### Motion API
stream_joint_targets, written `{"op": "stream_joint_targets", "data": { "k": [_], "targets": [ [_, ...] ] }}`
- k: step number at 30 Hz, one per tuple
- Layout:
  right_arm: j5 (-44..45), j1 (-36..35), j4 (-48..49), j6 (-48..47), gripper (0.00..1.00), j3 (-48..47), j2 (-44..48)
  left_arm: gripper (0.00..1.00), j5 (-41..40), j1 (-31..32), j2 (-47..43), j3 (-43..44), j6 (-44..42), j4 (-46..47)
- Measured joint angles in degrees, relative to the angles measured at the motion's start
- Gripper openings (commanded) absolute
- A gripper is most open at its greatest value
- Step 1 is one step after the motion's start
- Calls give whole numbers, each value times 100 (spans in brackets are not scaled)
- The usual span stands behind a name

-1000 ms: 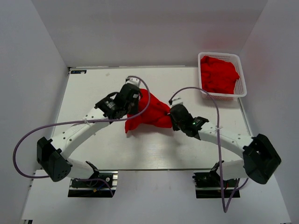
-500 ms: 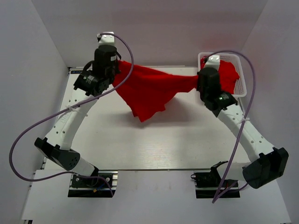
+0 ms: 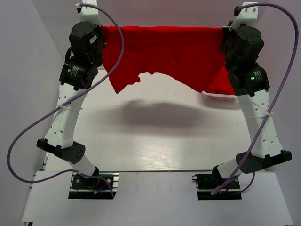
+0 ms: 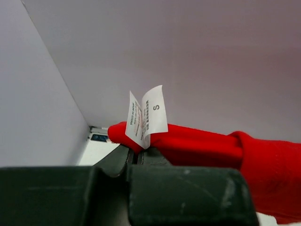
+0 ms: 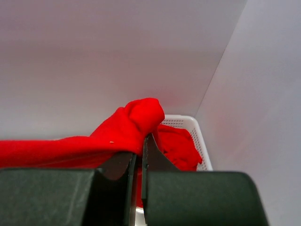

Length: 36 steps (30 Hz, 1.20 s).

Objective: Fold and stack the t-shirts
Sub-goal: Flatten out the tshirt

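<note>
My right gripper tips downward next and brings the knob down onto the bare tabletop (image 3: 186, 92) beside the basket to release it, because the shirt hangs high in the air.
A bright red t-shirt (image 3: 164, 52) hangs stretched in the air between my two raised arms, high above the table. My left gripper (image 3: 101, 32) is shut on its left end, where a white size label (image 4: 146, 115) sticks up from the cloth (image 4: 197, 146). My right gripper (image 3: 225, 32) is shut on its right end, a bunched knob of red cloth (image 5: 136, 122). The shirt's lower edge droops unevenly. More red t-shirts (image 5: 176, 146) lie in the white basket (image 5: 195, 129).
The white lattice basket (image 3: 221, 97) stands at the table's back right, mostly behind the hanging shirt and my right arm. The white table (image 3: 155, 136) carries the shirt's shadow. Grey walls close in at the back and both sides.
Both arms have lifted up and spread apart, carrying the shirt from a crumpled bunch held low over the table to a taut spread sheet hanging in the air.
</note>
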<state>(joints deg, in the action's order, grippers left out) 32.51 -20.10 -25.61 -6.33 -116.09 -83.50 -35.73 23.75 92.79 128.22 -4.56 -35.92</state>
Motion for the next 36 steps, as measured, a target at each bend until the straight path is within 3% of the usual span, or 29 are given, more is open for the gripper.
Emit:
{"op": "stream_joint_targets", "data": {
  "k": [8,16,20,25,29,32,33,34,35,36],
  "targets": [
    [-807,17,-393,-407,0,-7,422,0,118,4,-603,-72,-645,380],
    [-1856,15,-391,-232,0,1211,2214,0,787,42,-1928,-625,-741,446],
    [-1967,15,-76,-31,0,1587,2461,0,734,37,-2031,-758,-546,457],
    [-1471,42,636,374,0,2704,1744,0,442,-57,-1727,-1694,140,393],
    [-1497,107,1156,708,0,3508,402,0,365,-310,-1014,-2981,876,382],
    [-1827,133,1272,787,0,3755,-796,0,542,-660,2,-3740,1405,256],
    [-1943,136,1366,787,25,3733,-1193,0,605,-785,398,-3818,1519,173],
    [-2020,136,1375,791,38,3630,-1620,26,669,-927,844,-3812,1628,114],
    [-2037,136,1209,765,45,3324,-2055,42,754,-1071,1296,-3720,1711,20],
    [-2079,133,1154,769,57,2822,-2636,73,826,-1215,1777,-3501,1770,-149]
  ]
}}
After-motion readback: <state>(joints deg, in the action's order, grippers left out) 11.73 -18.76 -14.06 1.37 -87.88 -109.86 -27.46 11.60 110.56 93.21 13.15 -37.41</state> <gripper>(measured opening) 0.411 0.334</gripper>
